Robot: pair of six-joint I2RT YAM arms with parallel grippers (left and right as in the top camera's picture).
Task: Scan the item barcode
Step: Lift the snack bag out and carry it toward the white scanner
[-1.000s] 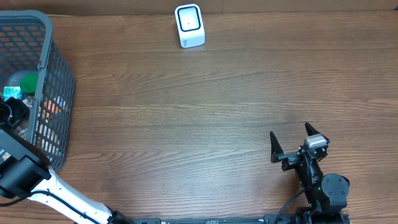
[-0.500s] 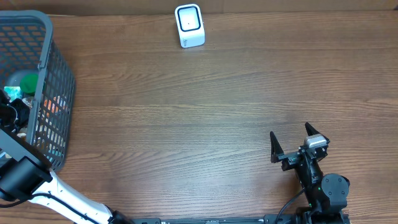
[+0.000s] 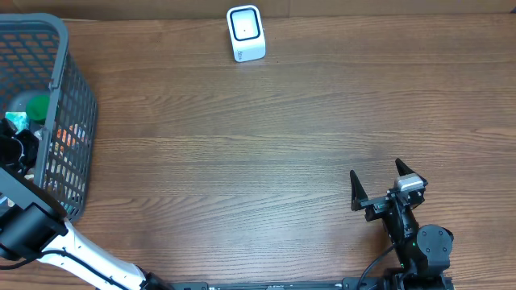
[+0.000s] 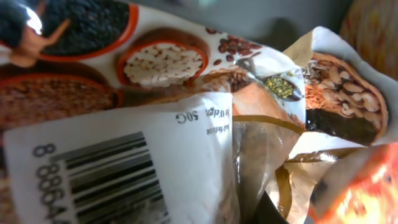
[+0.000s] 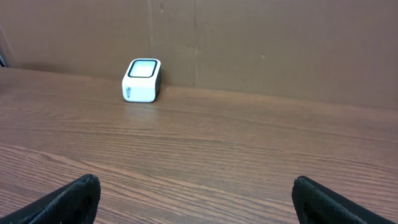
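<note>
I will lift my left gripper over the basket's side next and release on the tabletop before the scanner, as that spot is to its right in the overhead view.
A snack packet (image 4: 186,81) printed with bowls of grains and nuts fills the left wrist view, its white barcode label (image 4: 106,168) facing the camera. My left gripper (image 3: 18,149) is down inside the grey mesh basket (image 3: 76,105) at the table's left edge, shut on the packet's crumpled film. One dark finger (image 4: 272,213) shows at the bottom edge. The white barcode scanner (image 3: 246,34) stands at the far middle of the table, also in the right wrist view (image 5: 142,80). My right gripper (image 3: 375,171) rests open and empty near the front right (image 5: 198,190).
The basket also holds a green round item (image 3: 36,106) and an orange packet (image 3: 68,137). A brown cardboard wall (image 5: 261,43) runs behind the scanner. Wooden tabletop (image 3: 258,145) lies between basket, scanner and right arm.
The left gripper's jaws have closed inside the basket and it shifted slightly. The right arm has not moved.
</note>
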